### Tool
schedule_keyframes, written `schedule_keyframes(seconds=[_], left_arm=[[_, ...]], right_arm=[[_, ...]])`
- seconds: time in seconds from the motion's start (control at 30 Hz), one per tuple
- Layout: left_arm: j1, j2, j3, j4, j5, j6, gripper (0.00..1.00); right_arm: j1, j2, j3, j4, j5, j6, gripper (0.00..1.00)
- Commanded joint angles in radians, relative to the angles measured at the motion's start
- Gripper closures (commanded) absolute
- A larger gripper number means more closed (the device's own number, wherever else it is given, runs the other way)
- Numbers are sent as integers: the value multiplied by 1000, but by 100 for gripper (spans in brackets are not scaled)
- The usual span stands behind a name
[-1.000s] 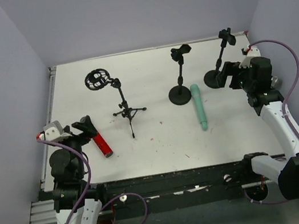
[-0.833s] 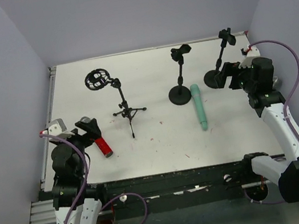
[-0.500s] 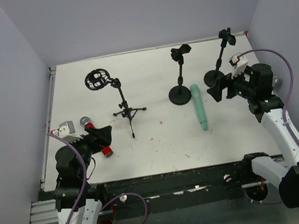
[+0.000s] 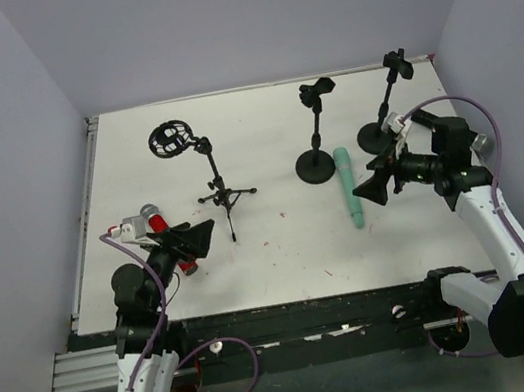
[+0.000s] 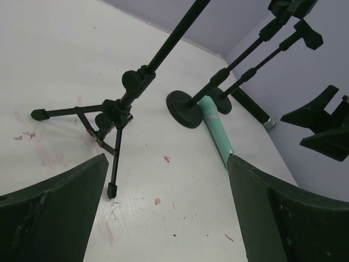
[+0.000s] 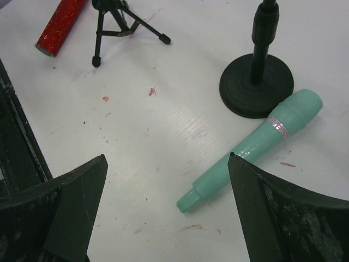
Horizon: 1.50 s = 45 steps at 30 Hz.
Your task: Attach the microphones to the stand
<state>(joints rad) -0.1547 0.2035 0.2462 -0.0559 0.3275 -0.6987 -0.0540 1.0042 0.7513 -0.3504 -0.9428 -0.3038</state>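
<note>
The tripod stand's thin pole below the shock mount is my left gripper's goal. I will raise my left gripper away from my base and tilt it toward level to get it onto the pole.
The mint-green microphone lies flat on the table beside the middle round-base stand. It also shows in the right wrist view and the left wrist view. My right gripper is open and empty just right of it. The red microphone lies at the front left, partly under my left arm. My left gripper is open and empty, pointing right towards the tripod stand. The black microphone lies at the right edge, mostly hidden by my right arm in the top view.
The tripod stand carries a round shock mount. A second round-base stand with a clip stands at the back right. Purple walls close in the table on three sides.
My left gripper has swung across above the red microphone and now points right. My right gripper has swung left and down from the right stand to beside the mint-green microphone.
</note>
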Motion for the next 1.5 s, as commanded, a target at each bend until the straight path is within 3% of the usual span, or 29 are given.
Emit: schedule_keyframes(seconds=[0.0, 0.1, 0.27, 0.53, 0.73, 1.13, 1.33, 1.47], left_arm=[[-5, -45, -64, 160, -141, -116, 1], [-5, -36, -81, 177, -174, -116, 2], [-20, 101, -24, 223, -122, 22, 2], [-238, 460, 51, 530, -242, 382, 7], [-243, 629, 85, 718, -229, 472, 22], [-310, 835, 238, 800, -320, 567, 43], [-338, 879, 254, 826, -429, 643, 53], [-348, 901, 249, 861, -410, 680, 80]], right_arm=[[-1, 22, 36, -55, -57, -55, 0], [0, 16, 30, -48, -36, -64, 0], [-1, 11, 28, -35, -43, -55, 0], [-3, 42, 29, -32, -44, -44, 0], [-1, 43, 28, -33, -44, -52, 0], [0, 47, 31, -41, -42, -58, 0], [-1, 47, 33, -39, -45, -60, 0], [2, 47, 33, -41, -34, -61, 0]])
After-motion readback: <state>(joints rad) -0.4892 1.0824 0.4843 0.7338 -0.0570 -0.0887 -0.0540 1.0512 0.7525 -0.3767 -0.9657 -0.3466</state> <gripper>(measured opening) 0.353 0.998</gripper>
